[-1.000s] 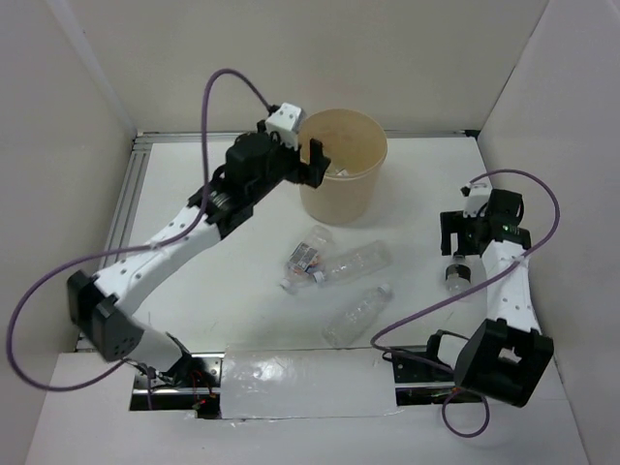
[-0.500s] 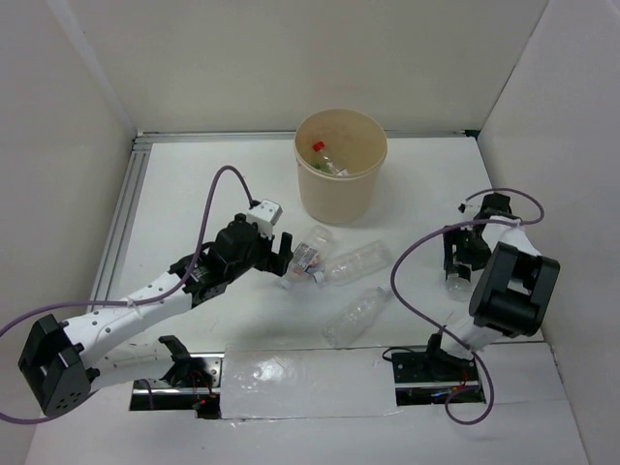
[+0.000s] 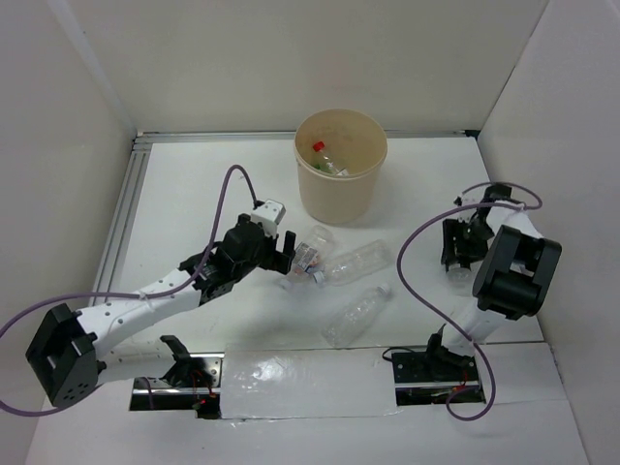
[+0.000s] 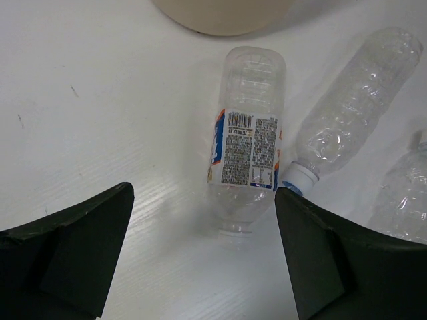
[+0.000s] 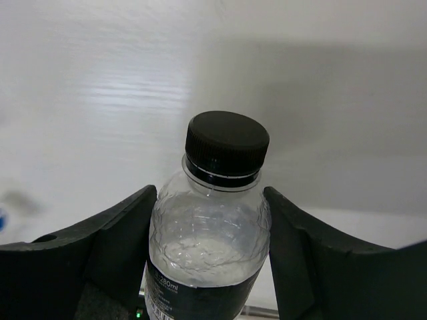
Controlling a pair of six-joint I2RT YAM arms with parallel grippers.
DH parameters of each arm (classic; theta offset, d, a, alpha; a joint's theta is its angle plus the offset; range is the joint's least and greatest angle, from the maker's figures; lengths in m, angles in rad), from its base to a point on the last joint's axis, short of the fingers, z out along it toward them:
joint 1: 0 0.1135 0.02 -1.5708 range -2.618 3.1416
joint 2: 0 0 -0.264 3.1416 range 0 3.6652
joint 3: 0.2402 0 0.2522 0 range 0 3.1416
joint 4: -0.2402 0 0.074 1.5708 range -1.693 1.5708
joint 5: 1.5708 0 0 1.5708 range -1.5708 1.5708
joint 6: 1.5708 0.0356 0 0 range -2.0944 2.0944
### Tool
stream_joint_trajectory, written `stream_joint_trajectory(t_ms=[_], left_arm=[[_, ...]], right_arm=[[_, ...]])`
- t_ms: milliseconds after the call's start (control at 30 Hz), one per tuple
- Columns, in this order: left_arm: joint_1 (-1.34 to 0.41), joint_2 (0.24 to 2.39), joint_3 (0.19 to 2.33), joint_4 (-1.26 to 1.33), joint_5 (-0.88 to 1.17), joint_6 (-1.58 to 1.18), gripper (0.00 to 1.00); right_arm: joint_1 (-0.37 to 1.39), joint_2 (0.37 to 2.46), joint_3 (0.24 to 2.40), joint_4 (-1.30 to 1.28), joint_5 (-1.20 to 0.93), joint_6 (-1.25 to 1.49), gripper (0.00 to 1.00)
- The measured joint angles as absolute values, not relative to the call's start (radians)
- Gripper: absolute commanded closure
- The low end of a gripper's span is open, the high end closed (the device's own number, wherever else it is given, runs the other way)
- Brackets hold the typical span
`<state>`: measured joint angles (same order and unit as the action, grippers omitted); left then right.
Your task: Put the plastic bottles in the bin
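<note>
I need to raise my right gripper and move it outward, then to the left in the top view, and let go over the bin's opening [image 3: 342,143], because the side of the bin is tall.
The beige bin [image 3: 302,165] stands at the back middle, with a red-capped bottle [image 3: 318,146] and others inside. Three clear bottles lie on the table: a labelled one [image 3: 308,254] [image 4: 248,143], a white-capped one [image 3: 356,262] [image 4: 353,100], and one nearer the front [image 3: 356,315] [image 4: 403,200]. My left gripper [image 3: 282,255] [image 4: 203,207] is open and empty, low over the table, with the labelled bottle's neck end just ahead between its fingers. My right gripper [image 3: 457,255] [image 5: 210,200] is shut on a clear black-capped bottle [image 5: 210,233] with a dark label, on its side with the cap toward the back.
White walls close the table in on the left, back and right. The bin's base [image 4: 220,13] is just beyond the labelled bottle. The right arm is folded close to the right wall, its purple cable looping over the table.
My left arm has drawn back from over the bin and come down by the labelled bottle. A red-capped bottle now shows in the bin. My right arm has folded over the black-capped bottle.
</note>
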<state>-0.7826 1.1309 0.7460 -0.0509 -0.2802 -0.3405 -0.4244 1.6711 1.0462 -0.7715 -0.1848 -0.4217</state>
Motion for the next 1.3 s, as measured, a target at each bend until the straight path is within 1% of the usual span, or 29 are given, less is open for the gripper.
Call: stream_joint_trajectory(t_ms=[67,167,267,300,367,467,600,667,700,733,767,800,833,933,1000,1067,1300], left_arm=[[-0.783,1.164,0.746,-0.039,-0.280,-0.340,0.00],[-0.783,1.214,0.746,-0.027,-0.274,-0.340,0.00],[-0.783,1.265,0.746,-0.011,-0.259,-0.339,0.00],[-0.783,1.279,0.746,-0.009,-0.255,-0.339,0.00],[-0.783,1.313,0.746,0.006,-0.251,-0.334,0.00],[-0.783,1.369,0.748,0.023,-0.249,-0.317,0.00],[-0.782,1.433,0.778,0.042,-0.244,-0.312,0.00],[-0.782,1.452,0.793,0.061,-0.241,-0.312,0.00],[-0.782,1.462,0.799,0.070,-0.239,-0.311,0.00],[-0.782,1.476,0.809,0.078,-0.237,-0.310,0.00],[-0.781,1.491,0.818,0.084,-0.234,-0.309,0.00],[-0.781,1.504,0.826,0.090,-0.229,-0.308,0.00],[-0.781,1.514,0.832,0.097,-0.228,-0.305,0.00],[-0.781,1.546,0.856,0.110,-0.218,-0.290,0.00],[-0.781,1.559,0.862,0.123,-0.207,-0.289,0.00],[-0.781,1.572,0.870,0.133,-0.199,-0.285,0.00],[-0.781,1.691,0.944,0.150,-0.151,-0.261,0.00]], right_arm=[[-0.422,1.671,1.151,-0.846,-0.253,-0.450,0.88],[-0.408,1.667,1.391,-0.899,-0.387,-0.490,0.89],[-0.339,1.646,1.637,-0.874,-0.517,-0.511,0.91],[-0.309,1.636,1.688,-0.857,-0.553,-0.513,0.91],[-0.228,1.609,1.767,-0.794,-0.621,-0.497,0.91],[-0.093,1.573,1.813,-0.653,-0.702,-0.447,0.91],[0.084,1.608,1.900,-0.503,-0.756,-0.363,0.91],[0.145,1.660,1.964,-0.443,-0.759,-0.331,0.84],[0.169,1.689,1.979,-0.420,-0.757,-0.319,0.78],[0.184,1.711,1.986,-0.402,-0.756,-0.310,0.67],[0.199,1.738,1.990,-0.391,-0.752,-0.302,0.40],[0.207,1.762,1.989,-0.388,-0.746,-0.295,0.26],[0.214,1.785,1.987,-0.388,-0.735,-0.285,0.20],[0.220,1.837,1.960,-0.392,-0.704,-0.271,0.08],[0.220,1.847,1.939,-0.395,-0.688,-0.265,0.06],[0.217,1.846,1.928,-0.398,-0.680,-0.257,0.00],[0.139,1.730,1.816,-0.389,-0.711,-0.215,0.00]])
